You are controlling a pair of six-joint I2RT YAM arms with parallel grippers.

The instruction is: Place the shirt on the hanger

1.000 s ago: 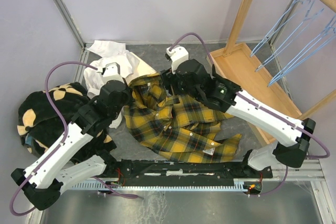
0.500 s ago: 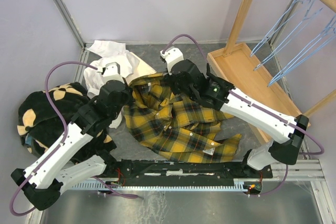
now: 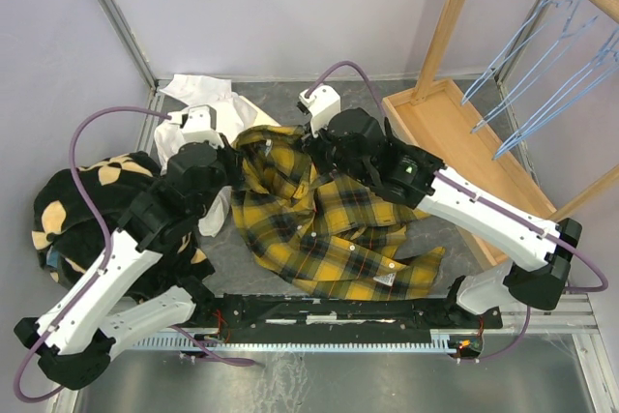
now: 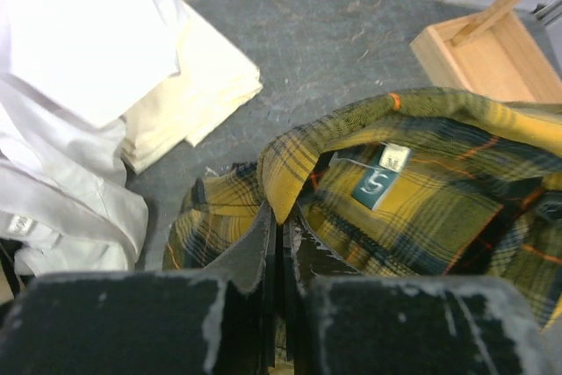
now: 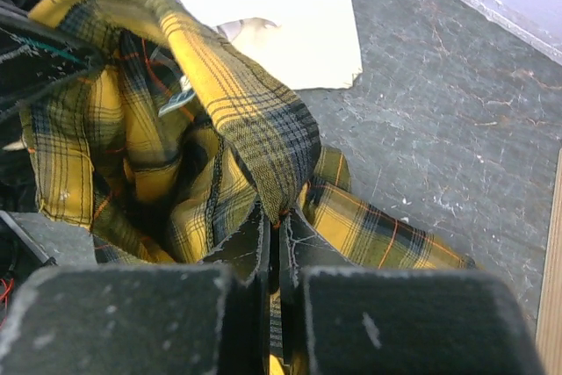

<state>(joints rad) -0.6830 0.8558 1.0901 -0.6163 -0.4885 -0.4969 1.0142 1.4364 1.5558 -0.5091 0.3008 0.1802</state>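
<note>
The cloth is crumpled. My left gripper needs to lift the collar up, then bring it down and back onto the shirt's plaid body (image 3: 259,204) and release it there to straighten the cloth.
The yellow and black plaid shirt (image 3: 319,229) lies crumpled on the grey table between the two arms, its collar end raised at the back. My left gripper (image 4: 281,214) is shut on the collar's left side, close to the neck label (image 4: 374,183). My right gripper (image 5: 279,215) is shut on a fold of the collar band a little to the right. In the top view the left gripper (image 3: 237,150) and the right gripper (image 3: 309,147) hold the collar slack between them. Light-blue wire hangers (image 3: 542,74) hang from a wooden rail at the top right, away from both grippers.
A plain white garment (image 3: 208,108) lies at the back left, just behind the collar. A black fleece with tan patches (image 3: 77,210) sits on the left by the left arm. The rack's wooden base tray (image 3: 464,152) and upright post (image 3: 450,21) stand at the right.
The right gripper has shut on the shirt's collar band. The left gripper has drawn its side of the collar end up.
</note>
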